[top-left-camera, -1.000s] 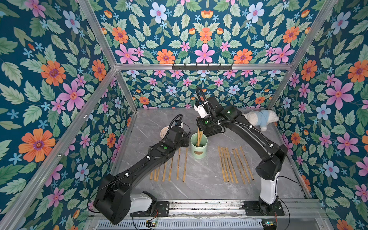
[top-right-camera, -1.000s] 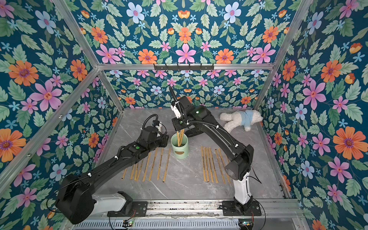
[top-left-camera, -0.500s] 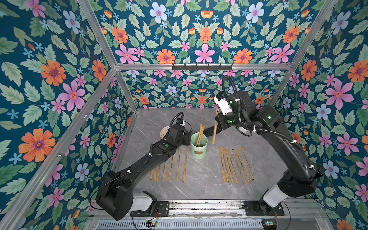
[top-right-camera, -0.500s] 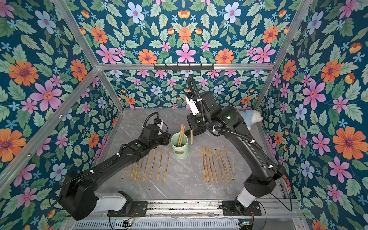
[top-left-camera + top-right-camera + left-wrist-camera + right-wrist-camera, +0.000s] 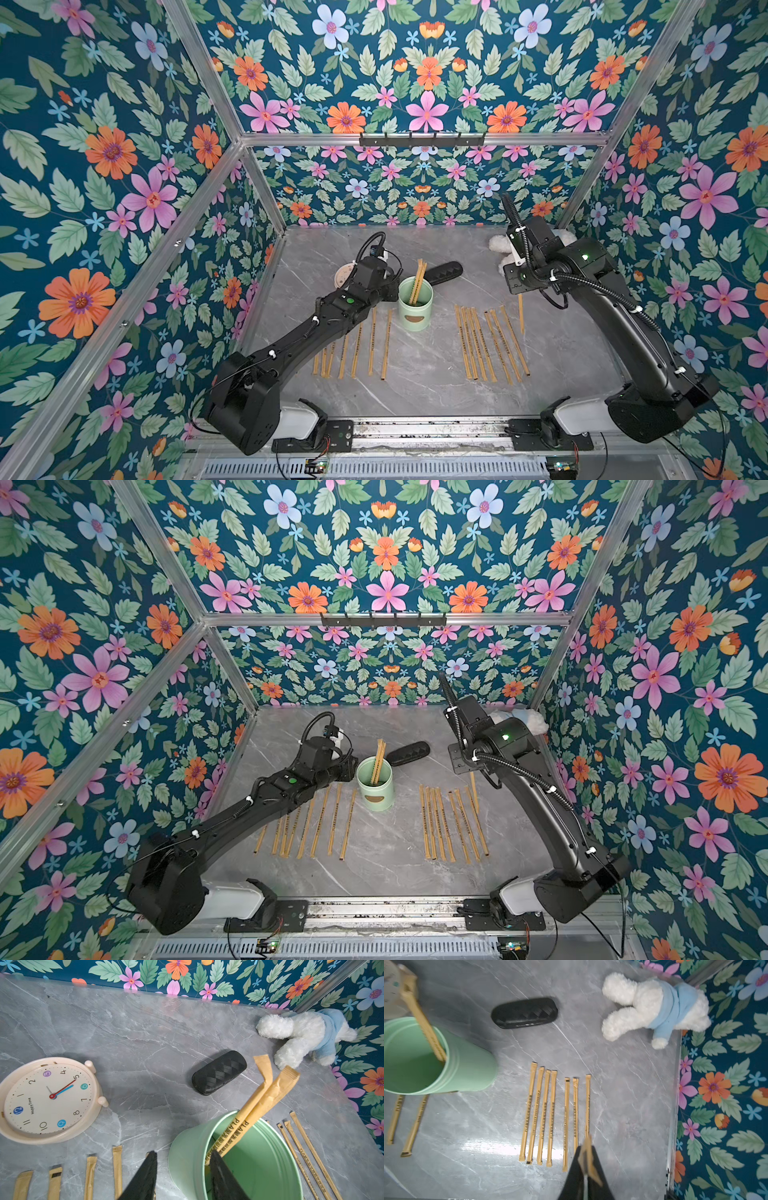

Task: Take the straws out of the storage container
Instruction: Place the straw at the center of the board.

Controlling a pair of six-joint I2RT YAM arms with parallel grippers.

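The tabletop [image 5: 535, 348] [image 5: 606, 1114] beside the row's wall-side straw is bare, so I need to lower my right gripper there, lay the hanging straw alongside, and let go of the hanging straw's far end.
The storage container [image 5: 415, 307], a mint-green canister, stands mid-table with two straws [image 5: 417, 277] leaning in it. My left gripper [image 5: 182, 1152] is open and straddles the container's wall [image 5: 182, 1159], one finger inside and one outside, with a gap showing at the outer finger. My right gripper [image 5: 584, 1147] is shut on one straw [image 5: 520, 311], which hangs nearly upright just right of the right-hand row. Several straws lie in a row left of the container [image 5: 357, 349], partly under my left arm. Several more lie right of it [image 5: 486, 345].
A round pinkish clock [image 5: 47, 1099] lies behind my left gripper. A black glasses case [image 5: 444, 272] lies just behind the container. A white plush toy in a blue top [image 5: 654, 1007] sits in the back right corner. Flowered walls close in three sides.
My right gripper lifted one straw out of the container, swung it right and brought it down beside the right-hand row. The left arm has stayed at the container.
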